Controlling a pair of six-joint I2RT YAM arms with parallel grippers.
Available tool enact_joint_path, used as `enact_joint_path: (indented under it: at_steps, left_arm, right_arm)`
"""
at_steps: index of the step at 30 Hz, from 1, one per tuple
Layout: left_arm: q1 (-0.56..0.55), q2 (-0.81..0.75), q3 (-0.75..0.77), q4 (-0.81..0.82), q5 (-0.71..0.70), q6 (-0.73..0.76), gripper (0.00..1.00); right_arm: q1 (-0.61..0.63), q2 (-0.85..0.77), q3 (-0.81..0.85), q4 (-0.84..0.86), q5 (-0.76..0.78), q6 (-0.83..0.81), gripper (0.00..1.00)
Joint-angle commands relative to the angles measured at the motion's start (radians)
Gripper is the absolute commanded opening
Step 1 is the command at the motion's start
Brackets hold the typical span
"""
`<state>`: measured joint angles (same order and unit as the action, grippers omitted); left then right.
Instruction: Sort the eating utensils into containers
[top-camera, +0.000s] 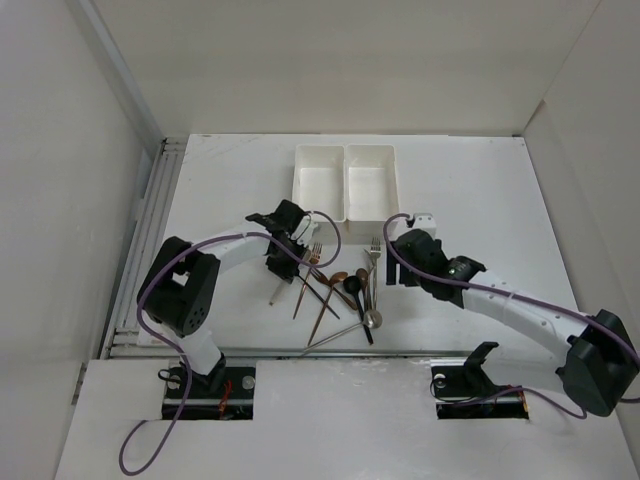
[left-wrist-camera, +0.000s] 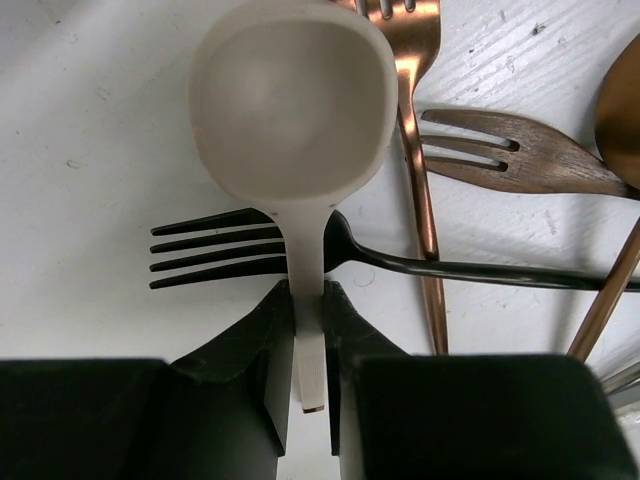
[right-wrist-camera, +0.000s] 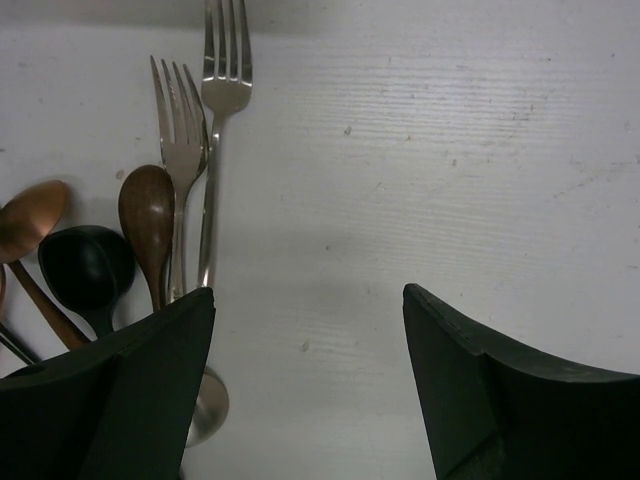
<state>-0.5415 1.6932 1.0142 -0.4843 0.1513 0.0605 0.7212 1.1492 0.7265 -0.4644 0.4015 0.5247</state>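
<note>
I need to lift the pale spoon (top-camera: 273, 292) in my left gripper up and over next, then lower and release it inside the nearer white bin outward of it, as the bin's sides are raised.
My left gripper (left-wrist-camera: 306, 297) is shut on the handle end of a pale spoon (left-wrist-camera: 290, 110), whose bowl points away from the jaws. In the top view the left gripper (top-camera: 282, 262) holds this pale spoon (top-camera: 273, 292) at the left side of the utensil pile (top-camera: 345, 290). Under the spoon lie a black fork (left-wrist-camera: 215, 250), a copper fork (left-wrist-camera: 415, 60) and a dark brown fork (left-wrist-camera: 500, 155). My right gripper (right-wrist-camera: 308, 305) is open and empty over bare table, just right of two silver forks (right-wrist-camera: 225, 90). Two white bins (top-camera: 320, 185) stand side by side behind the pile.
The right wrist view shows a brown spoon (right-wrist-camera: 147, 210), a black spoon (right-wrist-camera: 85, 265), a copper spoon (right-wrist-camera: 30, 215) and a silver spoon bowl (right-wrist-camera: 208, 410) left of the jaws. White walls enclose the table (top-camera: 480, 200) at the back and sides.
</note>
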Motion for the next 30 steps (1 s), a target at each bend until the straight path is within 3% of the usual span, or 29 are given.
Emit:
enact_joint_path:
  at_steps: [1,6,15,18,20,21,25,28,30]
  left_arm:
    - [0.0,-0.004,-0.017,-0.037,0.017,0.001,0.0]
    - [0.0,-0.107,-0.028,-0.037,0.028,0.001,0.0]
    - [0.0,-0.325,0.096,-0.131,0.085,0.032,0.0]
    - [0.009,-0.34,0.206,-0.004,0.074,0.019,0.0]
    - [0.02,-0.281,0.312,0.09,0.028,0.019,0.0]
    - [0.044,-0.18,0.449,0.149,0.015,0.007,0.0]
    - [0.099,0.135,0.818,0.144,0.002,-0.062,0.0]
    - [0.132,0.288,0.918,0.154,0.03,-0.125,0.0]
    - [0.132,0.319,0.907,0.199,0.03,-0.125,0.0]
  right_arm:
    - [0.006,0.024,0.01,0.009,0.022,0.008,0.81]
    - [0.006,0.044,0.019,0.032,-0.006,-0.012,0.81]
    - [0.006,0.08,0.076,0.053,-0.092,-0.092,0.81]
    - [0.006,0.08,0.088,0.064,-0.119,-0.121,0.82]
    - [0.006,0.092,0.108,0.075,-0.13,-0.135,0.83]
    - [0.006,0.107,0.119,0.075,-0.13,-0.147,0.83]
    - [0.006,0.162,0.165,0.066,-0.13,-0.158,0.87]
    - [0.006,0.21,0.191,0.066,-0.148,-0.158,0.86]
    - [0.006,0.234,0.2,0.056,-0.148,-0.135,0.79]
